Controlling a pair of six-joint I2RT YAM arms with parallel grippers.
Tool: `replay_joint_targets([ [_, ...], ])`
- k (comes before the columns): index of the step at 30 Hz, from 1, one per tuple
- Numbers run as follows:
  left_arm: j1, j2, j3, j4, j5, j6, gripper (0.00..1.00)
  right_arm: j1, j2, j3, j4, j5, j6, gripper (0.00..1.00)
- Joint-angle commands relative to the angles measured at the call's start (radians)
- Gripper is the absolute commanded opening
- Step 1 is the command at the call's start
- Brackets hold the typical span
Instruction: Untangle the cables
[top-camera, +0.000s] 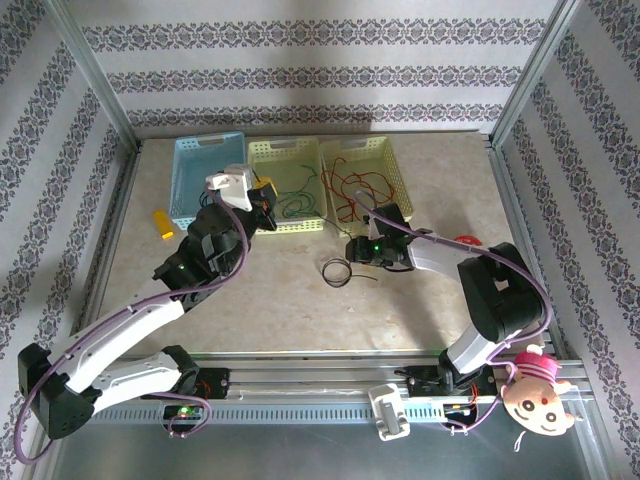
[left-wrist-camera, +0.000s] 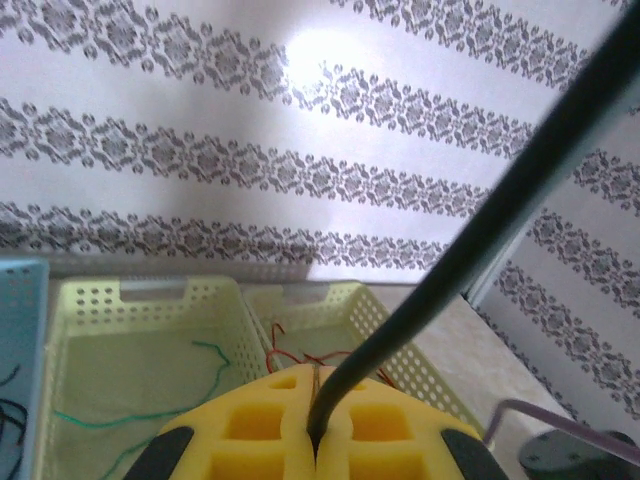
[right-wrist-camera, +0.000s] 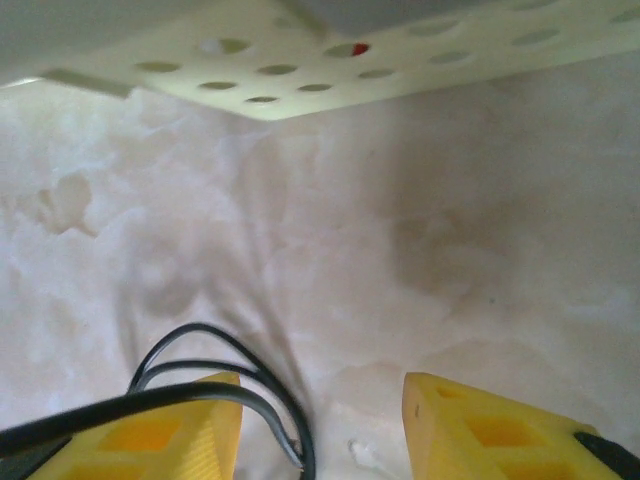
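Observation:
My left gripper moves the dark cable off the middle basket and over the inside of the blue basket next, and releases it, since a dark wire lies there.
My left gripper is shut on a dark cable that runs up and to the right, out of the left wrist view. From above, the left gripper hangs over the front edge of the middle basket. A green cable lies in that basket, and red cables lie in the right basket. My right gripper is open, low over the table. A coiled black cable loops across its left finger. The coil lies on the table beside the right gripper.
A blue basket stands left of the middle one, with a dark wire inside. A small orange object lies to its left. A red item sits by the right arm, and a doll hangs at the front right.

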Motion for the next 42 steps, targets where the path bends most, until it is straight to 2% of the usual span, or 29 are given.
replay_joint_targets([
  [1, 0.022, 0.006, 0.033, -0.004, -0.025, 0.059, 0.0, 0.004, -0.094, -0.014, 0.05, -0.045, -0.023, 0.47],
  [5, 0.037, 0.025, 0.036, 0.013, -0.019, 0.041, 0.0, 0.005, -0.185, -0.007, 0.071, -0.06, -0.042, 0.48],
  [8, 0.103, 0.044, 0.058, 0.017, 0.002, -0.031, 0.0, 0.005, -0.25, 0.001, 0.097, -0.092, -0.051, 0.51],
  [14, 0.341, 0.151, 0.24, -0.059, 0.146, -0.176, 0.0, -0.005, -0.356, 0.027, 0.123, -0.121, -0.042, 0.63],
  [19, 0.497, 0.257, 0.419, -0.152, 0.173, -0.193, 0.0, -0.028, -0.43, 0.016, 0.135, -0.123, -0.027, 0.66],
  [28, 0.735, 0.365, 0.543, -0.227, 0.194, -0.207, 0.0, -0.077, -0.453, -0.035, 0.083, -0.051, -0.029, 0.67],
  [34, 0.754, 0.446, 0.536, -0.338, 0.163, -0.174, 0.0, -0.078, -0.425, -0.034, 0.072, -0.064, -0.026, 0.67],
  [42, 0.753, 0.481, 0.402, -0.307, 0.124, -0.179, 0.0, -0.076, -0.391, -0.031, 0.064, -0.079, -0.034, 0.67],
])
